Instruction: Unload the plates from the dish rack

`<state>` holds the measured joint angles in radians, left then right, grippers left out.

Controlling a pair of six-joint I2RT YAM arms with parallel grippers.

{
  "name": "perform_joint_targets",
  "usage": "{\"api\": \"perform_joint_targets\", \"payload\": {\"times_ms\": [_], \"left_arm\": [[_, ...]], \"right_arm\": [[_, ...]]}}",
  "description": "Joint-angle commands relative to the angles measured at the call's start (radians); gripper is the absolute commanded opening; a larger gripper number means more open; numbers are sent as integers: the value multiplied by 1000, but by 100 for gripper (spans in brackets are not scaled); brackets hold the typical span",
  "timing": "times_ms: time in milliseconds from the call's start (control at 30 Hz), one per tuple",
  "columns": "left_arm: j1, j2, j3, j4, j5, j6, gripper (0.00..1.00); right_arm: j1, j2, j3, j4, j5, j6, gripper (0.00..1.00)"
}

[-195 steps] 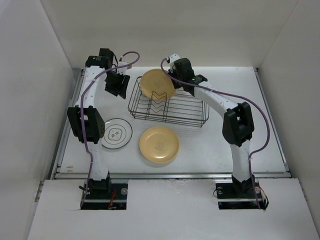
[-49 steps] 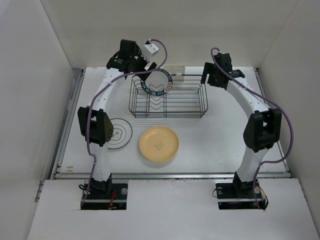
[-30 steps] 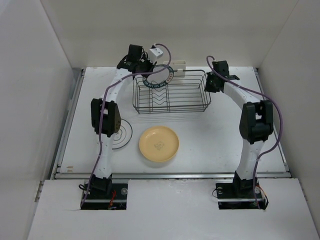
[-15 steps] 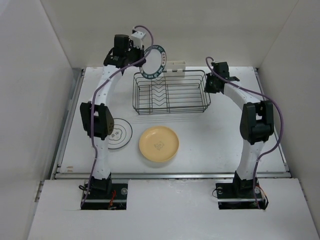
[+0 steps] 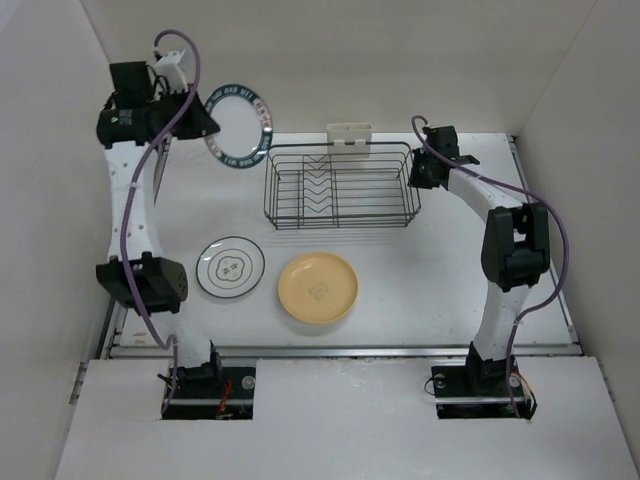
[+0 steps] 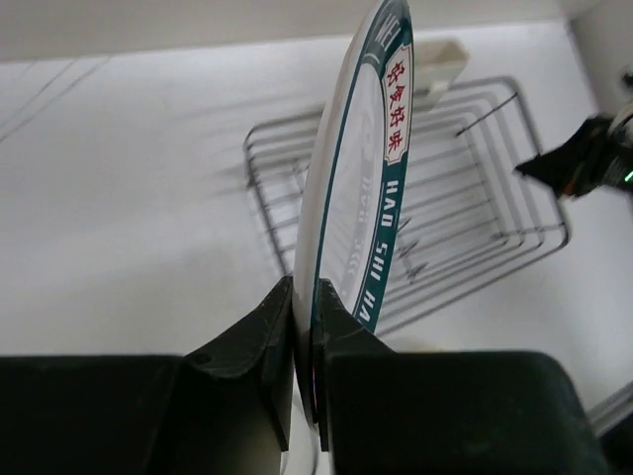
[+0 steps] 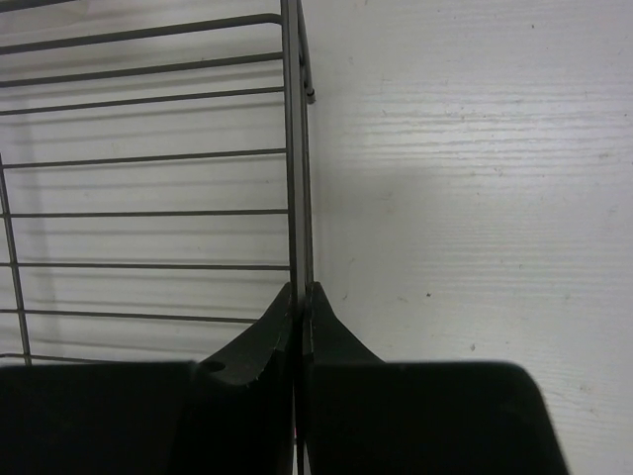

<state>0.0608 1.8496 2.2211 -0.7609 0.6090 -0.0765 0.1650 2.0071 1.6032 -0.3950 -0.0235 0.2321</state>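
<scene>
The left gripper will move back and down over the line-drawing plate (image 5: 231,267) and let go of the held edge, because that plate lies flat and uncovered below and back from the gripper.
My left gripper (image 5: 203,125) is shut on the edge of the white plate with a dark green lettered rim (image 5: 239,126) and holds it high in the air, left of the dish rack (image 5: 340,187). The left wrist view shows this plate (image 6: 361,188) edge-on between the jaws, with the rack (image 6: 465,228) below it. The rack holds no plates. My right gripper (image 5: 418,176) is shut on the rack's right end wire (image 7: 295,158). A white plate with a dark line drawing (image 5: 231,267) and a yellow-orange plate (image 5: 318,288) lie flat on the table in front of the rack.
A small cream plastic piece (image 5: 349,135) sits on the rack's far edge. White walls enclose the table (image 5: 450,280) on the left, back and right. The raised left arm stands close to the left wall.
My left gripper has lifted the green-rimmed plate out of the rack and swung it up and to the left. The right gripper has moved down to the rack's right end.
</scene>
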Motion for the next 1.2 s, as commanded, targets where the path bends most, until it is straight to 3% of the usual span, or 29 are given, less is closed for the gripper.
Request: {"api": "perform_joint_targets", "payload": {"times_ms": [0, 133, 300, 500, 633, 733, 767, 800, 867, 933, 1033, 1067, 1167], "left_arm": [[76, -131, -92, -361, 74, 349, 0], [181, -213, -317, -512, 90, 628, 0], [194, -195, -544, -666, 120, 940, 0], [194, -23, -584, -710, 101, 994, 0], [194, 56, -595, -658, 58, 957, 0], [194, 56, -633, -554, 9, 913, 10], [194, 56, -633, -539, -20, 896, 14], [194, 66, -633, -529, -20, 896, 25], [194, 66, -633, -519, -61, 877, 31], [194, 57, -633, -474, -98, 860, 38], [183, 22, -646, -453, -144, 850, 54], [183, 13, -658, -439, -158, 850, 64], [152, -15, -693, -404, -230, 850, 67]], "right_arm": [[19, -79, -25, -16, 5, -8, 0], [19, -108, -34, -16, 5, -8, 0], [19, -117, -45, -16, -4, -8, 0], [19, -128, -75, -16, 5, -8, 0], [19, -148, -85, -16, 25, 1, 11], [19, -160, -95, -16, 25, 1, 12], [19, -169, -95, -16, 25, 1, 18], [19, -179, -95, -16, 25, 1, 26], [19, -188, -104, -16, 25, 1, 46], [28, -198, -104, -27, 34, 1, 57], [28, -220, -104, -27, 56, 1, 66], [28, -220, -104, -36, 56, 1, 67], [37, -243, -104, -36, 56, 1, 70]]}}
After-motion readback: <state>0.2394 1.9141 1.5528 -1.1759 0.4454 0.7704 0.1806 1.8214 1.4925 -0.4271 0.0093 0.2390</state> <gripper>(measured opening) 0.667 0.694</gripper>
